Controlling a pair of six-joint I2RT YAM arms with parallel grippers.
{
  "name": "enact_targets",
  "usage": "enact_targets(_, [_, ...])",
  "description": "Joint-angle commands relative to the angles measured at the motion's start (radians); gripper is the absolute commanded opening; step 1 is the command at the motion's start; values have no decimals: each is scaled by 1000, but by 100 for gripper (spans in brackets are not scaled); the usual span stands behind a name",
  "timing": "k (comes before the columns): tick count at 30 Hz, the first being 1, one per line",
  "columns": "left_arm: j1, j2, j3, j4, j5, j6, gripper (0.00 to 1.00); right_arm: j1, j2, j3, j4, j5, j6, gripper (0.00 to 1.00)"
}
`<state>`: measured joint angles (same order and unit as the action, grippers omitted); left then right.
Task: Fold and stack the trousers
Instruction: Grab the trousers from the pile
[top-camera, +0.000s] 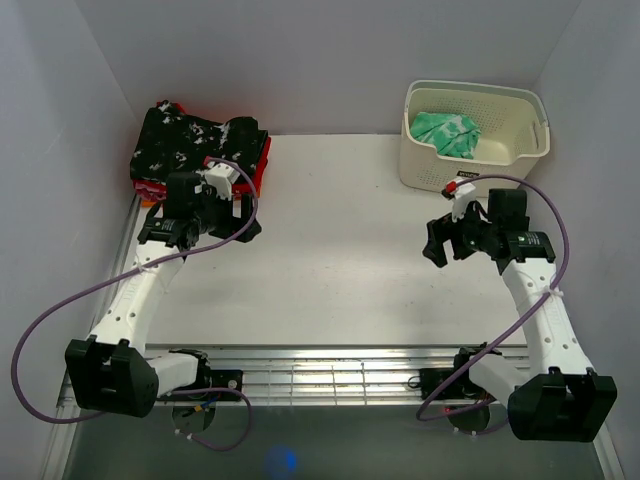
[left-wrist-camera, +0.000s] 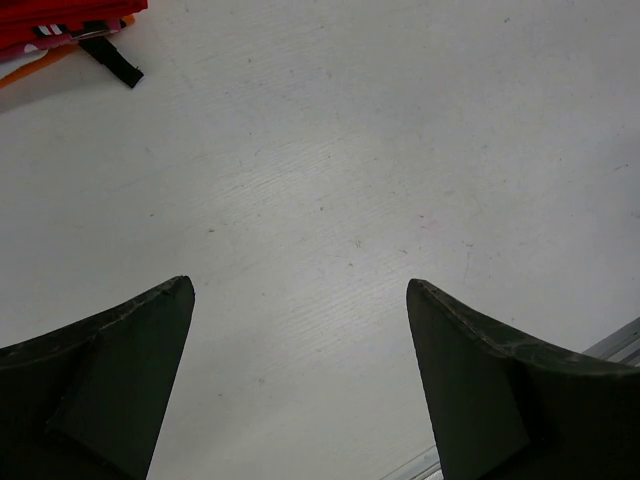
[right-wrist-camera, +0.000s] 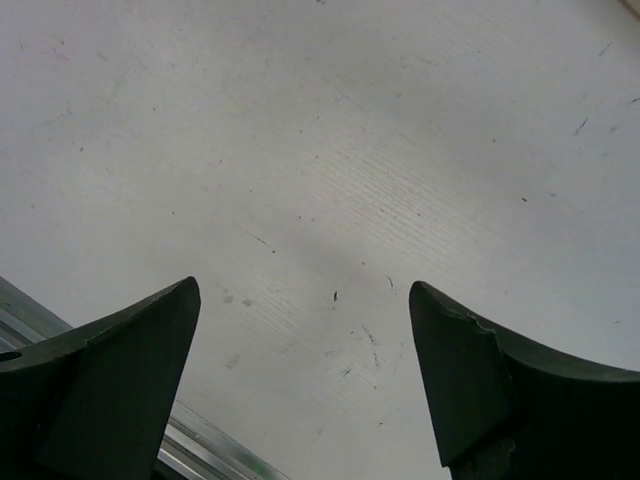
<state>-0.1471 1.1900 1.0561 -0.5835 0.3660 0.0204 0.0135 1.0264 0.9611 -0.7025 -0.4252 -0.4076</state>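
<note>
The trousers lie bunched inside the basket's sides, so my right gripper should move outward over the basket's near rim and then go down to a fold of the trousers (top-camera: 447, 132).
The trousers (top-camera: 447, 132), bright green with white blotches, lie bunched inside the cream basket (top-camera: 520, 150) at the back right. My right gripper (top-camera: 440, 243) hovers over the bare table in front of that basket, jaws wide open and empty; its wrist view shows only the table between the fingers (right-wrist-camera: 120, 380). My left gripper (top-camera: 248, 222) is open and empty too, just in front of the folded stack at the back left. Its wrist view has bare table between the fingers (left-wrist-camera: 110, 370).
A folded black white-speckled garment (top-camera: 195, 140) lies on red and orange folded clothes (top-camera: 258, 172) at the back left; their edge shows in the left wrist view (left-wrist-camera: 60, 25). White walls enclose the table. A metal rail (top-camera: 340, 375) runs along the near edge.
</note>
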Motion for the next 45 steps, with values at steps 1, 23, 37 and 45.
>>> enact_targets(1, [0, -6, 51, -29, 33, 35, 98, 0, 49, 99, 20, 26, 50, 90])
enact_targets(23, [0, 89, 179, -88, 76, 16, 98, 0, 955, 1275, 262, 374, 293, 90])
enact_targets(37, [0, 3, 25, -78, 51, -42, 98, -75, 1317, 1318, 480, 414, 326, 93])
enact_targets(45, [35, -43, -22, -79, 51, -54, 98, -84, 1448, 1334, 474, 387, 378, 92])
